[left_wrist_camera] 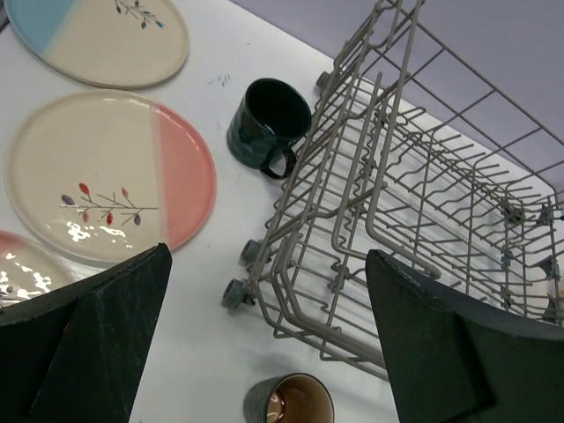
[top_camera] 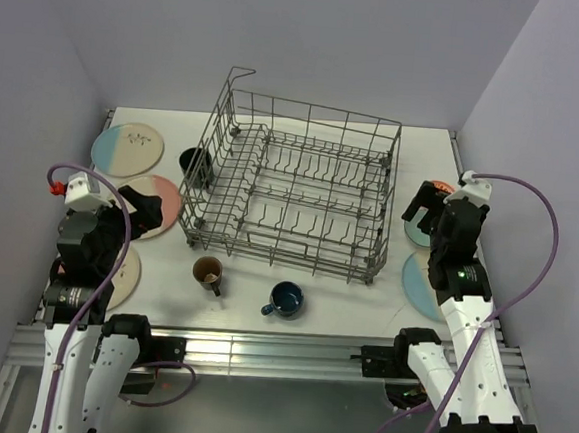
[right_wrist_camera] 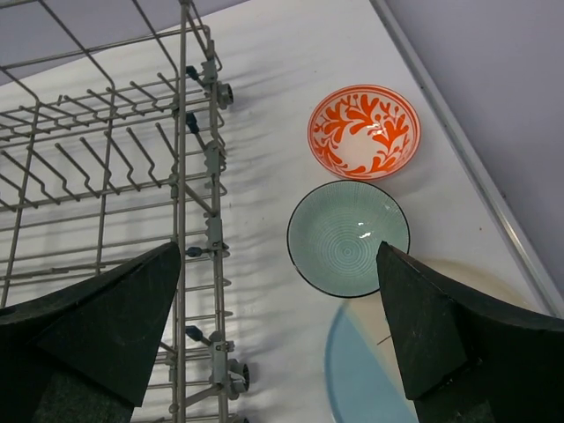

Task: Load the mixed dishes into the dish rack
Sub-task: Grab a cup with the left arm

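Note:
My left gripper must turn and lower back toward the brown mug [top_camera: 208,271], onto the mug's rim on the plates' side, away from its handle.
The grey wire dish rack [top_camera: 279,248] stands mid-table with no dishes in it. To its left lie a blue-and-cream plate [top_camera: 126,150], a pink-and-cream plate [left_wrist_camera: 106,176], a third plate [top_camera: 126,276] partly under my left arm, and a black mug [left_wrist_camera: 269,123]. In front of the rack stand a brown mug [top_camera: 208,271] and a teal-blue mug [top_camera: 285,298]. On the right are the orange-red bowl [right_wrist_camera: 364,130], the pale green bowl [right_wrist_camera: 348,236] and a blue plate [right_wrist_camera: 370,374]. My left gripper [left_wrist_camera: 269,264] hangs open beside the rack's left front corner. My right gripper [right_wrist_camera: 278,251] hangs open beside the green bowl.
Purple walls close in the table on the left, back and right. A raised metal rim [right_wrist_camera: 458,150] runs along the right edge close to the bowls. The rack [right_wrist_camera: 181,176] stands on small wheels, a narrow strip of table between it and the bowls.

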